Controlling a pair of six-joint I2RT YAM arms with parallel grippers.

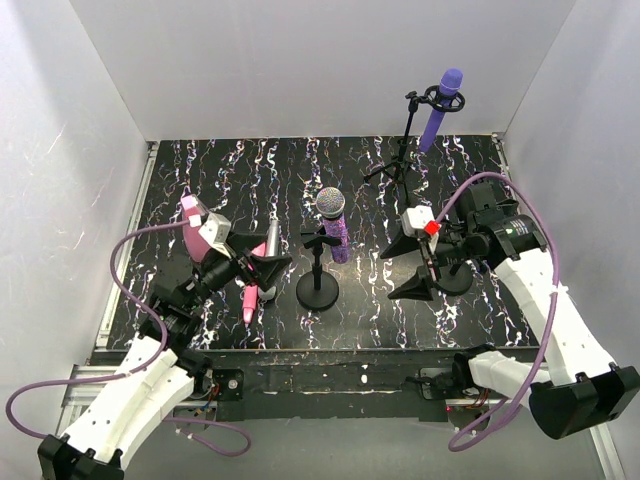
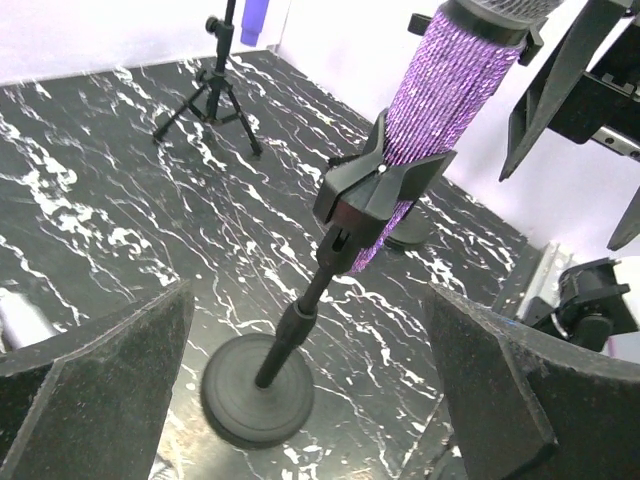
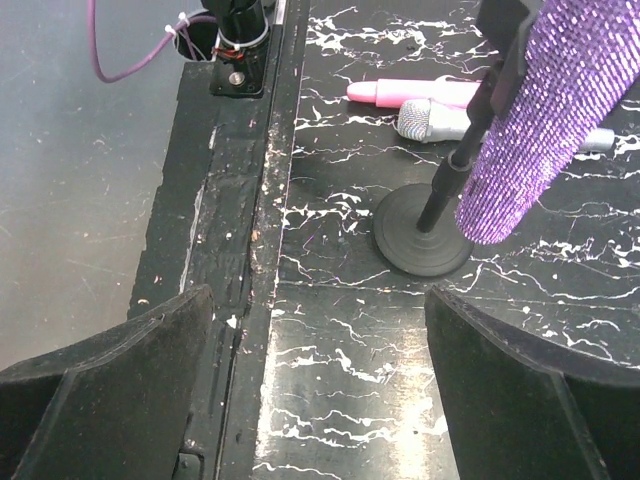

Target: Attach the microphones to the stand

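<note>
I will lower my left gripper toward the right in the top view and close it on the round-base stand's bare pole (image 1: 317, 268) (image 2: 315, 292) below. The glittery microphone fills the clip.
A glittery purple microphone (image 1: 335, 228) with a grey mesh head sits tilted in the clip of a round-base stand (image 1: 318, 292) at the table's centre. It shows close up in the left wrist view (image 2: 440, 110) and in the right wrist view (image 3: 545, 120). A plain purple microphone (image 1: 441, 103) hangs in the tripod stand (image 1: 400, 160) at the back right. A plain pink microphone (image 1: 248, 305) and a silver-grey one (image 1: 273, 232) lie flat left of the centre stand. My left gripper (image 1: 272, 254) is open and empty over them. My right gripper (image 1: 388, 275) is open and empty right of the stand.
A pink wedge-shaped object (image 1: 193, 222) sits by my left arm. Another round stand base (image 1: 455, 282) lies behind my right gripper. White walls close in the left, back and right. The table's front edge and black rail (image 3: 225, 230) run under my right gripper.
</note>
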